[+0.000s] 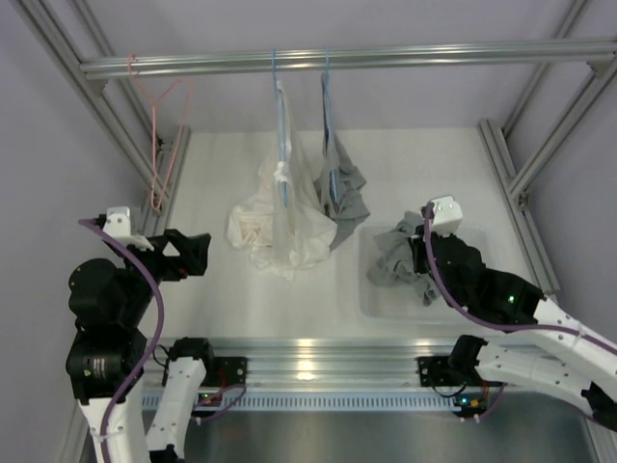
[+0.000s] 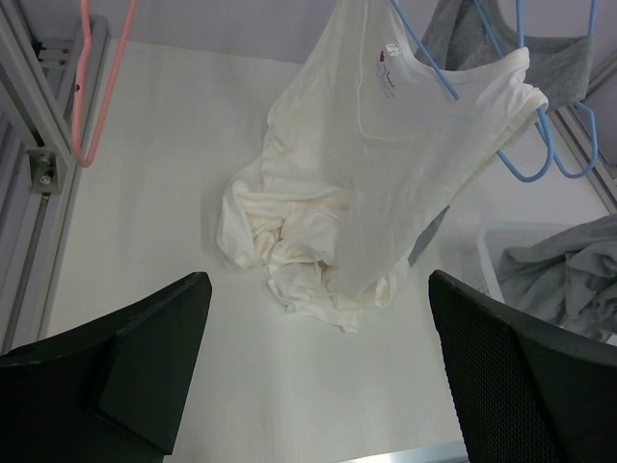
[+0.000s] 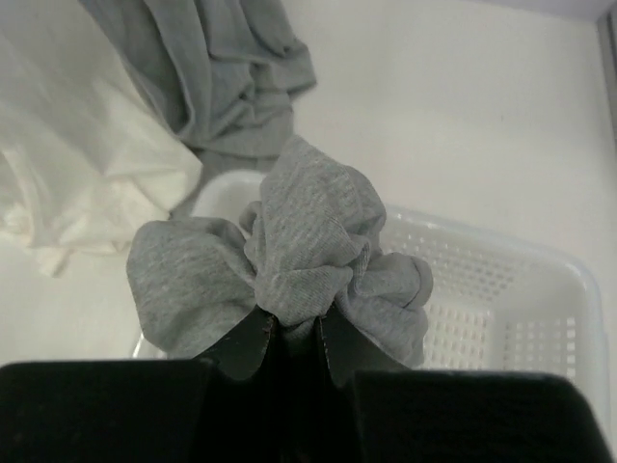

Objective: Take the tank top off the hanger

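Note:
My right gripper needs to go down toward the basket's middle next and open, since the bunched grey garment (image 3: 299,231) overlaps the basket's rim by the tank tops.
A white tank top (image 1: 280,222) hangs on a blue hanger (image 1: 281,125) from the rail, its lower part bunched on the table; it also shows in the left wrist view (image 2: 386,164). A grey tank top (image 1: 347,193) hangs on a second blue hanger (image 1: 328,116) beside it. My right gripper (image 1: 419,258) is shut on a bunched grey garment (image 3: 299,231) and holds it over the white basket (image 3: 501,289). My left gripper (image 1: 198,253) is open and empty, high over the table, left of the white tank top and apart from it.
An empty pink hanger (image 1: 159,145) hangs at the rail's left end by the frame post. The metal rail (image 1: 386,58) crosses the back. Frame struts run down both sides. The basket (image 1: 386,301) stands front right.

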### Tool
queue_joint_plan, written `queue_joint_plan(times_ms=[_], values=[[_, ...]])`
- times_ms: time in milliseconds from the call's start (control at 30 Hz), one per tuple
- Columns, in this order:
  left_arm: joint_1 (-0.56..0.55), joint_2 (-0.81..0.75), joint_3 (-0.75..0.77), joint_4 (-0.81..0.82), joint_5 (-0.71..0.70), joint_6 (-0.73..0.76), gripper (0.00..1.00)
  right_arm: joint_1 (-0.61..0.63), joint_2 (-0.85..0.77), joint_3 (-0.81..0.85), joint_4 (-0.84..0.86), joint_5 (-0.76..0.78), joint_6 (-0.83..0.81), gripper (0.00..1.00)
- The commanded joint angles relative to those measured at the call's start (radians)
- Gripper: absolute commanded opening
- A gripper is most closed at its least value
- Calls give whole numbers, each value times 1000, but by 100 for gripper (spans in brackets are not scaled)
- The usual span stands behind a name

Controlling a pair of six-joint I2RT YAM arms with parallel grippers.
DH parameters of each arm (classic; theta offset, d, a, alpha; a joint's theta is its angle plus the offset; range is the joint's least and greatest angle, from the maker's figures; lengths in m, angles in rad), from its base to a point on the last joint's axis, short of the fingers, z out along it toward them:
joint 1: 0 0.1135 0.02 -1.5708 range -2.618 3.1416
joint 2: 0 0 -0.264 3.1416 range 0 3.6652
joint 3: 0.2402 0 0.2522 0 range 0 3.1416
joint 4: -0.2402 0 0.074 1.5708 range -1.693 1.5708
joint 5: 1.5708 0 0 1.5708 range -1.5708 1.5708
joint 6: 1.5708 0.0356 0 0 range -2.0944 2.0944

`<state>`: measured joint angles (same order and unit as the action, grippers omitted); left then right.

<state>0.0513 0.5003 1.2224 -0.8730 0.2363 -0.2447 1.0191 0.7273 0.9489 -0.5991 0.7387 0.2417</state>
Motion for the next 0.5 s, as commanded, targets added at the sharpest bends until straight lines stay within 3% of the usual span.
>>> queue_joint_plan(times_ms=[0, 333, 400, 433, 467], values=[[-16, 20, 26, 55, 28, 1, 99, -43, -69, -59, -37, -32, 131, 0], [-21, 53, 20, 58, 29, -22, 99, -167, -25, -186, -62, -100, 235, 2], [-21, 72, 28, 60, 50, -36, 99, -201, 10, -203, -62, -134, 252, 35], [-19, 93, 40, 60, 66, -51, 99, -215, 23, -217, -62, -146, 260, 43], [-19, 105, 48, 62, 102, -57, 99, -224, 44, -222, -62, -134, 269, 61]])
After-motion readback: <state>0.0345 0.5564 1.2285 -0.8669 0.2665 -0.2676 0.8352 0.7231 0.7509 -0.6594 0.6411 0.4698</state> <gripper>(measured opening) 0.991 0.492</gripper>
